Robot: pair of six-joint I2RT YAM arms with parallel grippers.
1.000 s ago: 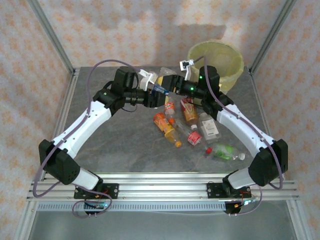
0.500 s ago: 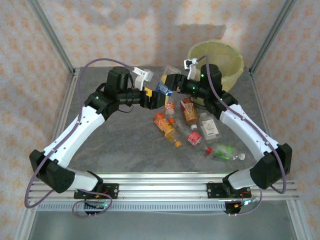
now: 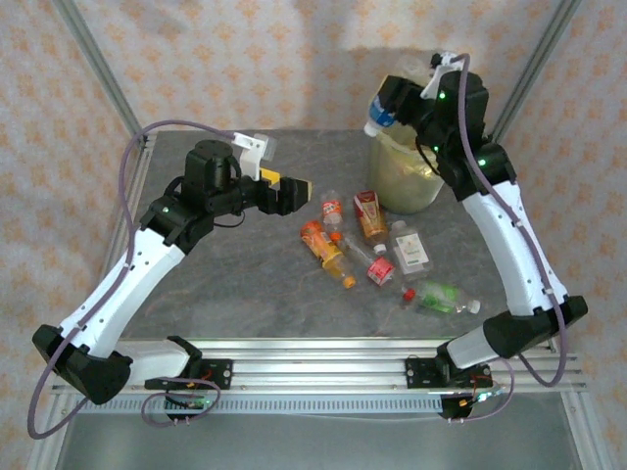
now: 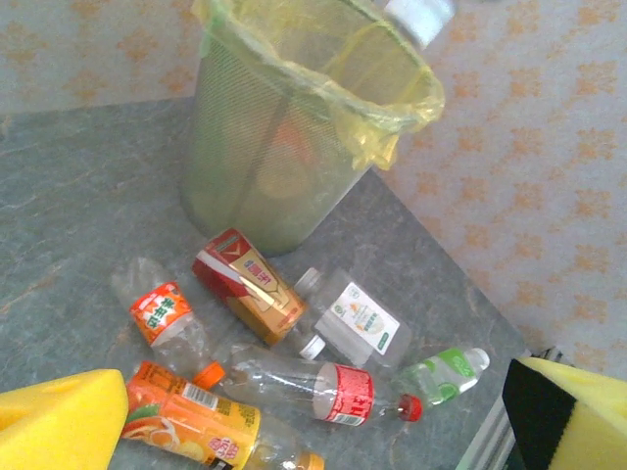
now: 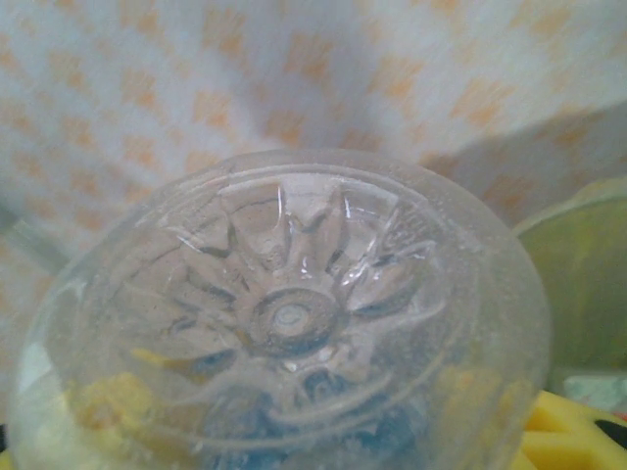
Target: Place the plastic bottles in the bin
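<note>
The right gripper moves outward over the bin's opening (image 3: 409,137) next and then down into it before releasing the bottle, which still hangs at the bin's rim.
My right gripper (image 3: 394,104) is raised over the left rim of the pale yellow-green bin (image 3: 416,181) and is shut on a clear blue-labelled bottle (image 3: 380,118), white cap pointing down. The bottle's ribbed base (image 5: 284,313) fills the right wrist view, with the bin rim (image 5: 580,264) behind it. My left gripper (image 3: 291,195) hangs open and empty left of the pile, its yellow pads (image 4: 59,426) wide apart. Several bottles lie on the table: orange-labelled (image 4: 162,313), red-gold (image 4: 250,289), white-labelled (image 4: 358,318), red-labelled (image 4: 338,392), green-labelled (image 4: 446,372) and an orange juice bottle (image 4: 186,416).
The bin (image 4: 284,147) stands at the table's back right corner, lined with a yellowish bag and holding some items. Metal frame posts (image 3: 98,69) rise at the back corners. The grey tabletop (image 3: 245,284) lies bare in front of the left arm.
The right gripper lifted the blue-labelled bottle up and to the right, from the table's middle to above the bin's rim. The left gripper drew back to the left, open.
</note>
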